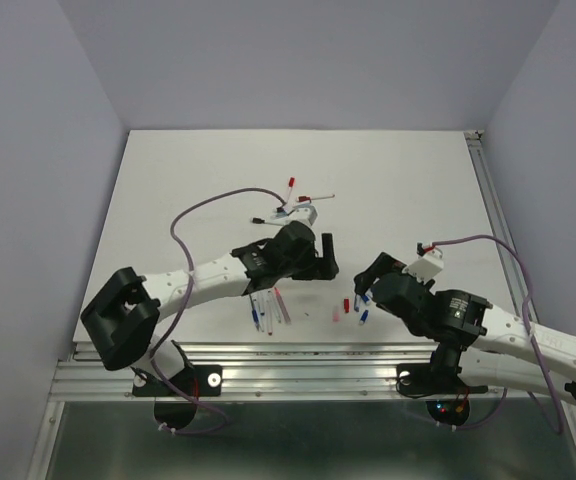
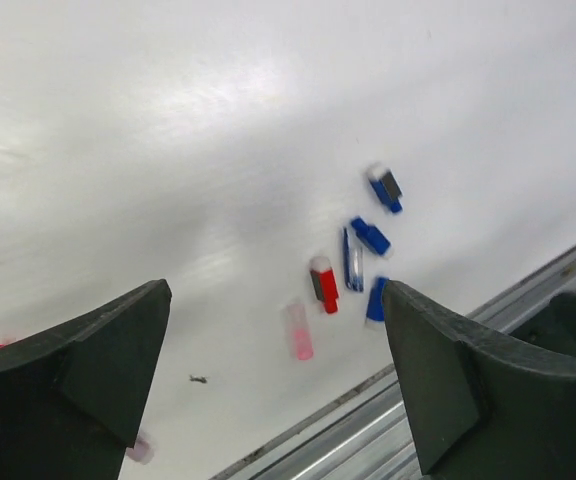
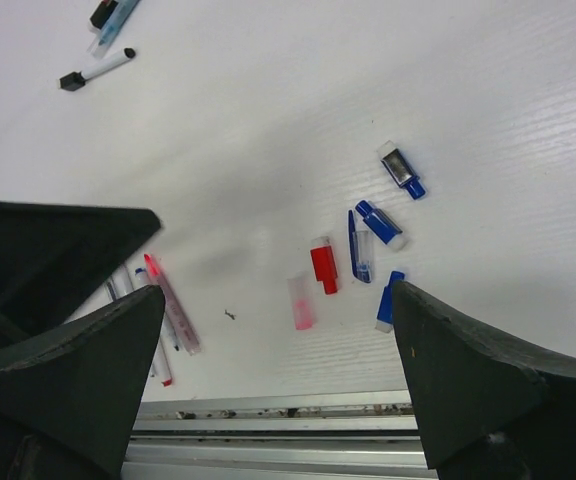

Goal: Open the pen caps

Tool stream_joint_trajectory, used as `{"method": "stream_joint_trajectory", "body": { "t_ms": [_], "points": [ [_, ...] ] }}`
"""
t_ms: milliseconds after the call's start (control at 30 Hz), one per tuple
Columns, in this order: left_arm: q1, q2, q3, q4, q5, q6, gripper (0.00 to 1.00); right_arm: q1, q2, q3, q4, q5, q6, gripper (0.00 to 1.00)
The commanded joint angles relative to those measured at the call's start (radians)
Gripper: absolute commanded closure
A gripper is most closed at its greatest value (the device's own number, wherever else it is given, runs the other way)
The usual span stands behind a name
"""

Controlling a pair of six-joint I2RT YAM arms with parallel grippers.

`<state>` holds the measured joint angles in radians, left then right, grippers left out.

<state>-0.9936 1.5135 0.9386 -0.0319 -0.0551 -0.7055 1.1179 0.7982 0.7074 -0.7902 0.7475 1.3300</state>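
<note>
My left gripper moves outward and to the left in the top view next, then down onto the white pen's black cap, because that pen is still capped.
Several loose pen caps lie near the table's front edge: a red cap, a pink see-through cap and blue caps. The left wrist view shows the same red cap, pink cap and blue caps. My left gripper hovers open above the table, left of the caps, with nothing between its fingers. My right gripper is open and empty too, hanging over the caps. In the top view the left gripper and right gripper face each other.
Uncapped pen barrels lie side by side left of the caps, under the left arm. More pens, with caps on, lie farther back; one has a black cap. A metal rail runs along the front edge.
</note>
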Motion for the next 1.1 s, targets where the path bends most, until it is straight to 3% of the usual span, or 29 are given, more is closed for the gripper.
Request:
{"method": "stream_joint_trajectory", "body": {
  "t_ms": [0, 167, 367, 633, 1067],
  "points": [
    [0.154, -0.119, -0.035, -0.081, -0.098, -0.037, 0.01, -0.006, -0.019, -0.045, 0.058, 0.049, -0.029, 0.0],
    [0.335, -0.156, -0.018, -0.157, -0.141, -0.084, 0.02, -0.006, -0.002, -0.057, 0.095, 0.052, -0.054, 0.0],
    [0.487, -0.041, 0.132, -0.27, -0.167, -0.181, 0.02, -0.006, 0.078, -0.056, 0.124, 0.05, -0.068, 0.0],
    [0.556, 0.237, 0.419, -0.398, -0.192, -0.196, 0.05, -0.006, 0.108, -0.068, 0.154, 0.07, -0.058, 0.0],
    [0.566, 0.416, 0.551, -0.464, -0.209, -0.339, 0.1, -0.006, 0.104, -0.091, 0.227, 0.076, -0.147, 0.0]
  ]
}}
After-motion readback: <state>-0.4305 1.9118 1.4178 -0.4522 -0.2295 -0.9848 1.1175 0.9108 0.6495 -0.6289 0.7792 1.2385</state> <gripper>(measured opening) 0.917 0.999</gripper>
